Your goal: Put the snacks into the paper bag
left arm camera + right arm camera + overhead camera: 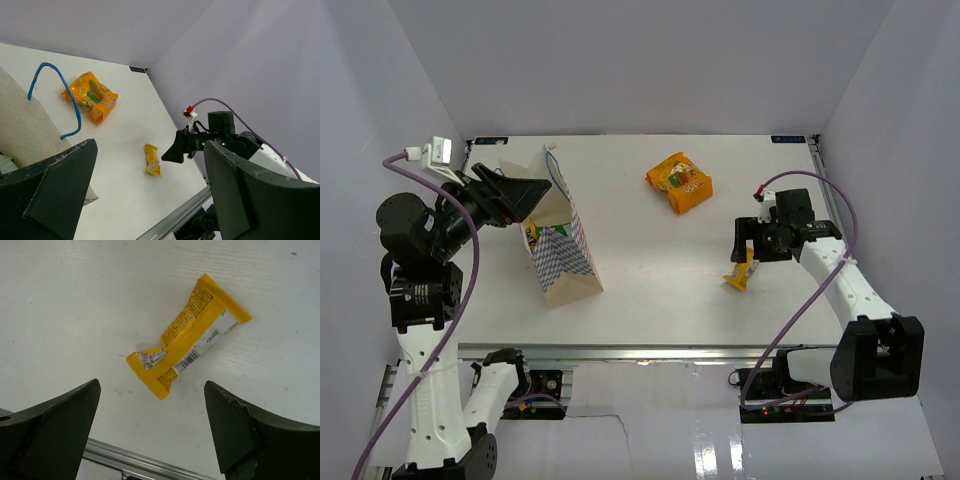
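My right gripper should next move down and turn onto the narrow neck [739, 277] [166, 357] by the near end of the yellow wrapper, because the wrapper lies slanted ahead of my spread fingers.
The paper bag [563, 262] stands upright at the left, zigzag side facing front, its mouth toward my left gripper [528, 196]. That gripper is open and empty just at the mouth. A green-white packet [532, 236] shows inside the bag. The puffy orange bag [679, 182] lies at the far middle of the table. One small yellow wrapper [742, 272] lies at the right. My right gripper [749, 252] hovers over it, open and empty; in the right wrist view the wrapper [187, 342] lies just ahead of the spread fingers [55, 425]. The other snacks are hidden.
The left wrist view shows the bag's blue string handle [55, 95], its tan wall [20, 125], the orange bag [92, 97], the yellow wrapper [152, 160] and the right arm [215, 137]. The table's metal front rail [130, 460] runs close below the wrapper.
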Controlling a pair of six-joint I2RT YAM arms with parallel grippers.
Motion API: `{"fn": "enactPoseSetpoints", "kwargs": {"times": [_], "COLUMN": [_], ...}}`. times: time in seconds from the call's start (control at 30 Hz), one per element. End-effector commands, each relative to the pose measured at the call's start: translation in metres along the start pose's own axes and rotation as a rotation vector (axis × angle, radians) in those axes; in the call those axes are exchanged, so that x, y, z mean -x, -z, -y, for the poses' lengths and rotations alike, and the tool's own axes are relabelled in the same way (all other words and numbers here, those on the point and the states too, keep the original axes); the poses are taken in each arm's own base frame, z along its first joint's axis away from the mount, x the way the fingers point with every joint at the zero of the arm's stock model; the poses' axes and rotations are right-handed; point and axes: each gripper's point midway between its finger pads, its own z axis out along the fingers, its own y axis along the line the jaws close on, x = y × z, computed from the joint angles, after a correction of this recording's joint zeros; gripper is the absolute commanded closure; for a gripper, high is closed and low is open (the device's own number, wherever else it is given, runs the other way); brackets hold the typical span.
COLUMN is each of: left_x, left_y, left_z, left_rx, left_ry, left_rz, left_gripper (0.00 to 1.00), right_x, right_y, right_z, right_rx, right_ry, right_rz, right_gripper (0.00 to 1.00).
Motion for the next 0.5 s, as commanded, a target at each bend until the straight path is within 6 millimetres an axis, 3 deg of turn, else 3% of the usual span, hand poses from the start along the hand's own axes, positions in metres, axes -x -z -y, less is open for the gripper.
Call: {"fn": "enactPoseSetpoints", "kwargs": {"times": [0.0,0.2,0.3,0.47], "left_x": [0.002,-0.009,-0.013,-0.017], "left_y": [0.001,0.004,0.008,0.014], "left_z": [0.007,-0.003,-0.005,-0.004], "left_rx": [-0.041,-0.019,-0.009,0.007], "left_ry": [-0.037,-0.032,-0.032,-0.029], "left_rz": [0.013,0.009,0.019,0.029], "left_gripper": [0.02,0.02,0.02,0.02], "right_x": [-0.004,-0.050,-0.045,-0.034], "right_y": [0.015,-0.012,-0.023,-0.038], "right_z": [0.008,0.012,0.014,0.013], "right_rx": [-0.114,-0.086,-0.056,-0.025], "right_ry": [-0.212,-0.435,-0.477,-0.502], "right_rz": [0.053,-0.059,-0.044,-0.035], "right_gripper": [0.10,0.08,0.01,0.10]}}
